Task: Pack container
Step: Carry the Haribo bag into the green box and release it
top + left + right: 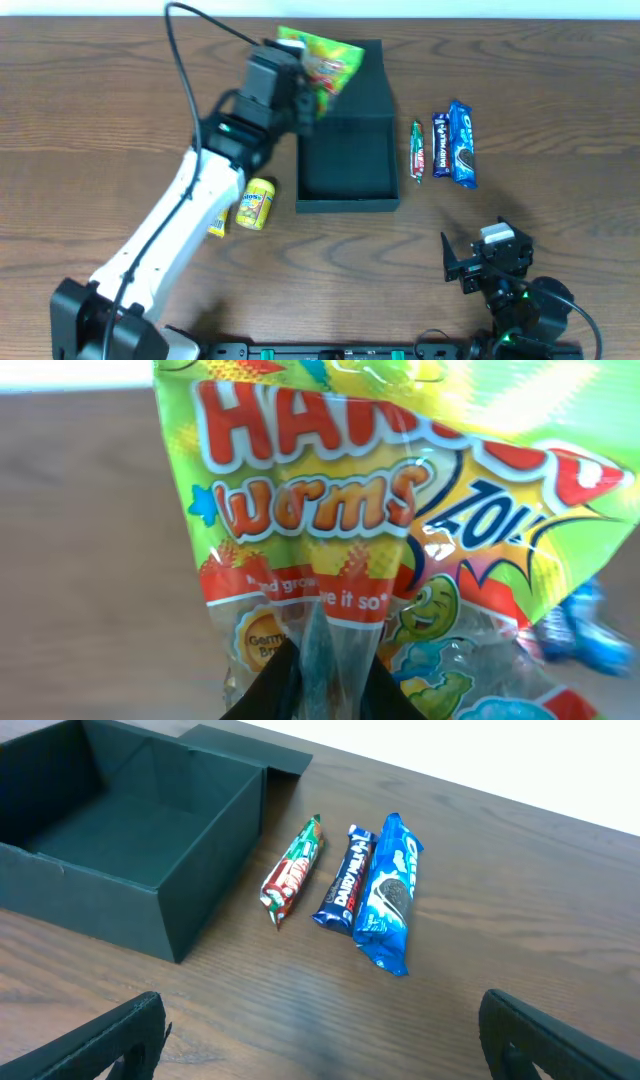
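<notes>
The Haribo worms bag [325, 62] is hanging above the far edge of the container, so my left gripper should bring it back and down into the open inside of the container and release it there.
The dark green container [345, 195] sits open at the table's middle, its flap lid lying back at the far side; it also shows in the right wrist view [120, 870]. My left gripper [300, 100] is shut on a green Haribo worms bag [325, 62] and holds it over the container's far left corner. In the left wrist view the bag [400, 510] fills the frame, pinched between my fingers [325, 680]. My right gripper [478, 262] is open and empty near the front edge, right of the container.
A red-green candy bar [417, 150], a Dairy Milk bar [440, 146] and a blue Oreo pack [461, 144] lie right of the container. A yellow can [255, 203] and a small yellow packet [218, 222] lie left of it.
</notes>
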